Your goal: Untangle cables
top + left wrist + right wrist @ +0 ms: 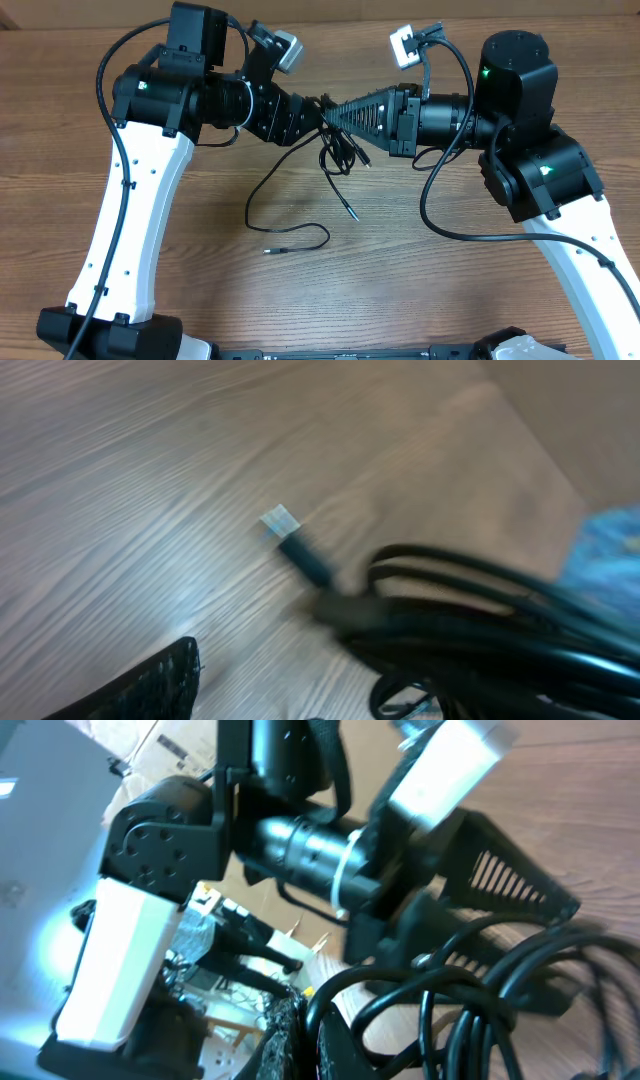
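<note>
The cables sit bunched, so I should pull my right gripper away from the left gripper, tilt it down to the bare wood below it, and release.
The cables [337,150] are thin black cords bunched in a knot at mid-table between both grippers. Loose strands trail toward me, ending in small plugs [350,212]. My right gripper [329,108] is shut, pinching a cable loop at the knot's top, and in the right wrist view the cord [420,1010] runs between its fingers [285,1040]. My left gripper [312,118] stands open right beside the knot. In the left wrist view only one finger [150,680] shows, with the blurred bundle [480,625] to its right. A silvery-blue plug tip [279,521] sticks out from the bundle, above the wood.
The wooden table [200,260] runs under everything. Both arms' white links stand at the left [130,220] and right [590,270]. A long strand loops out at the front [290,240]. The right arm's thick black cable [440,210] hangs by the bundle.
</note>
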Available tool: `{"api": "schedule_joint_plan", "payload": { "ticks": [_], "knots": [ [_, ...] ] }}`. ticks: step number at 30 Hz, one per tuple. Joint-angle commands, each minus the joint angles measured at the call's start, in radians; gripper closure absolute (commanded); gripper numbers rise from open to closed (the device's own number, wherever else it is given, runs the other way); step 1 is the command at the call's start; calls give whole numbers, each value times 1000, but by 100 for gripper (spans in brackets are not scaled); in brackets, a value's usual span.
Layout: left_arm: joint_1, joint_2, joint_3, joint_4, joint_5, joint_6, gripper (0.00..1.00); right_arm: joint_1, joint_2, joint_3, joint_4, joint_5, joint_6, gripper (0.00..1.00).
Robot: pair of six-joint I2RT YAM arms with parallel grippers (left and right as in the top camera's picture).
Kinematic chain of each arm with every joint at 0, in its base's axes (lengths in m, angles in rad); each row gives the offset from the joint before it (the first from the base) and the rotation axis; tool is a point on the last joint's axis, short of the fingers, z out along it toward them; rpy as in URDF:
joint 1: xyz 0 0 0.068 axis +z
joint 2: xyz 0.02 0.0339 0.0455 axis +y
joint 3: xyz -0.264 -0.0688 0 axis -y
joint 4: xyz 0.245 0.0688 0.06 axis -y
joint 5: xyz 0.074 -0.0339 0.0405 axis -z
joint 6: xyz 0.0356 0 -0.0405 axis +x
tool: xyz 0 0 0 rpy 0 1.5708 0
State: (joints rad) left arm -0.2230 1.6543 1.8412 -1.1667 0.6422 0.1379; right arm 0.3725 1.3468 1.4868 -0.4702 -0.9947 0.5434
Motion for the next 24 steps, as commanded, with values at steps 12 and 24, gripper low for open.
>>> {"api": "schedule_joint_plan", "payload": {
  "ticks": [12, 24],
  "knots": [
    [-5, 87, 13, 23, -299, -310, 27, -5, -7, 19, -11, -65, 6, 96],
    [1, 124, 13, -1, -503, -461, 30, -5, -7, 19, -130, 161, -28, 96]
  ]
}}
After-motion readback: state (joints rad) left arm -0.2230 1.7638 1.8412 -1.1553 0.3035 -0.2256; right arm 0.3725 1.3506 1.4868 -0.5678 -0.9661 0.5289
